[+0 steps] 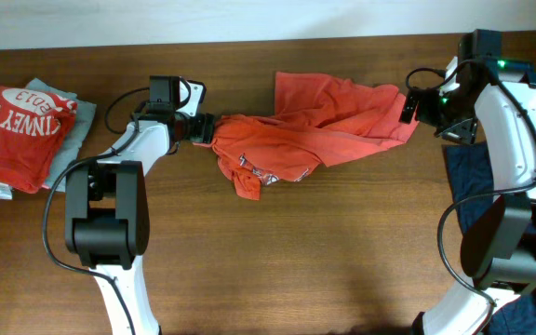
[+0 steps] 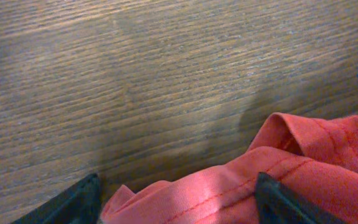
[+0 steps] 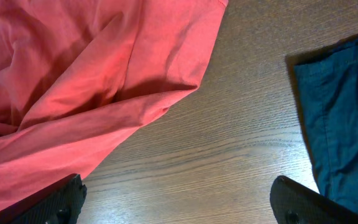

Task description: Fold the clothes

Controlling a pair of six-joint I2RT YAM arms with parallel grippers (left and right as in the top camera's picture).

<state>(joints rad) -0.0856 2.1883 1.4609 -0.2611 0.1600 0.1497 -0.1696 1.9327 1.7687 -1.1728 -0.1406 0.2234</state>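
Observation:
I should next lower my right gripper and shift it toward the orange-red garment point(image 1: 314, 121), then onto that garment's edge facing the dark blue garment.
An orange-red garment point(image 1: 314, 121) lies crumpled across the middle of the wooden table. My left gripper point(image 1: 205, 128) is at its left end. In the left wrist view the jaws point(image 2: 176, 186) are wide apart, with a stitched fold of the garment point(image 2: 303, 162) lying between them. My right gripper point(image 1: 408, 107) is at the garment's right end. In the right wrist view its jaws point(image 3: 176, 186) are wide apart over bare wood, and the left finger is at the edge of the red cloth point(image 3: 86, 81). Nothing is gripped.
A folded red shirt with white print point(image 1: 17, 126) lies on a grey garment point(image 1: 68, 140) at the far left. A dark blue garment point(image 1: 468, 181) lies at the right beside the right arm, and it also shows in the right wrist view point(image 3: 347, 118).

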